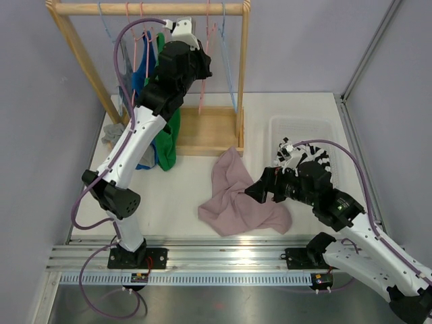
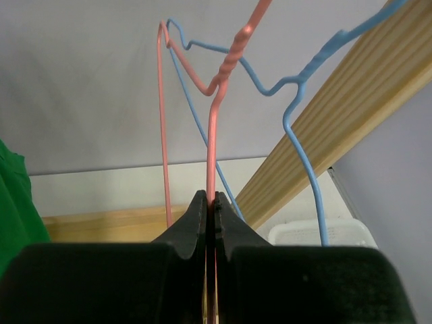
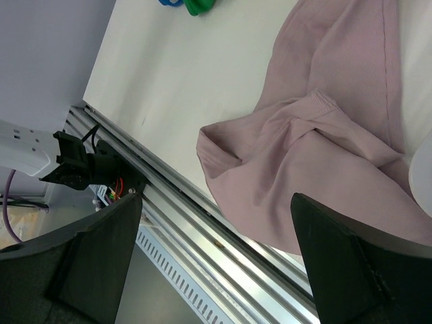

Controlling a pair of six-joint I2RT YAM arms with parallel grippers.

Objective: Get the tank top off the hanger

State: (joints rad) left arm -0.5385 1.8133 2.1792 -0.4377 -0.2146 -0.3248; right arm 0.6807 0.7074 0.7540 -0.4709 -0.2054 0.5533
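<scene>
The cloth bunches up at the tank top's middle fold (image 1: 236,192) (image 3: 312,116). My open right gripper should next go down and to the left in the top view onto it.
The pink tank top (image 1: 239,196) lies crumpled on the white table, off any hanger. In the right wrist view the tank top (image 3: 324,135) spreads out just beyond my fingers. My right gripper (image 1: 258,191) hovers at its right edge, open, with nothing between the fingers (image 3: 216,202). My left gripper (image 1: 204,69) is raised to the wooden rack and is shut on the wire of a bare pink hanger (image 2: 214,121), pinched at the jaw tips (image 2: 211,202). The pink hanger (image 1: 202,101) hangs from the rail.
The wooden rack (image 1: 148,9) stands at the back with blue hangers (image 2: 297,128) and green (image 1: 169,142) and blue (image 1: 140,77) garments. A white basket (image 1: 304,131) sits at the right. A grey garment (image 1: 113,131) hangs by the rack's left leg. A metal rail (image 3: 189,223) borders the near edge.
</scene>
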